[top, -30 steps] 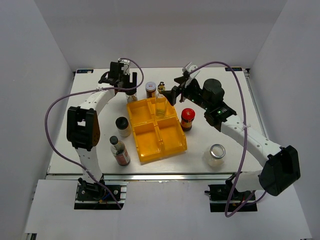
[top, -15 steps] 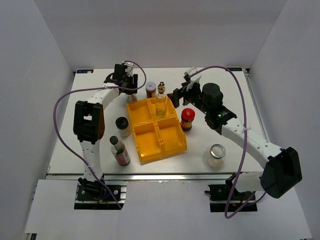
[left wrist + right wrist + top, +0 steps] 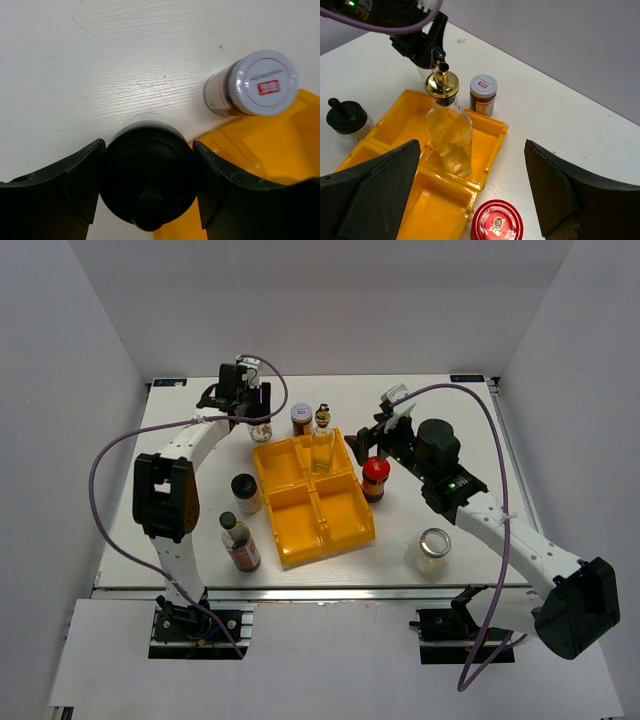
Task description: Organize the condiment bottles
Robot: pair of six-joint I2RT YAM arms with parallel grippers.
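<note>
The black-lidded jar will next go back over the rim of the tray's empty section beside the gold-topped bottle in my left gripper, which will lower the jar inside and release it.
My left gripper point(image 3: 252, 408) point(image 3: 147, 150) is shut on the lid of a black-lidded jar point(image 3: 262, 431) point(image 3: 147, 175) at the back left corner of the yellow tray; both fingers touch the lid. Just to its right stands a white-lidded jar point(image 3: 301, 418) point(image 3: 260, 82). A tall clear gold-topped bottle point(image 3: 322, 445) point(image 3: 447, 125) stands in the tray's back right compartment. Over the tray's right edge my right gripper point(image 3: 386, 435) point(image 3: 471, 150) hangs open with nothing in it, and the red-lidded jar point(image 3: 375, 476) point(image 3: 497, 221) is just below it.
The yellow four-compartment tray point(image 3: 335, 525) point(image 3: 427, 200) lies mid-table. Left of it stand a second black-lidded jar point(image 3: 245, 490) point(image 3: 347, 117) and a dark black-capped sauce bottle point(image 3: 238, 542). A silver-lidded jar point(image 3: 433, 548) stands at the front right.
The left gripper has closed on the black-lidded jar's lid. The right gripper has moved right and nearer, from beside the gold-topped bottle to above the red-lidded jar.
</note>
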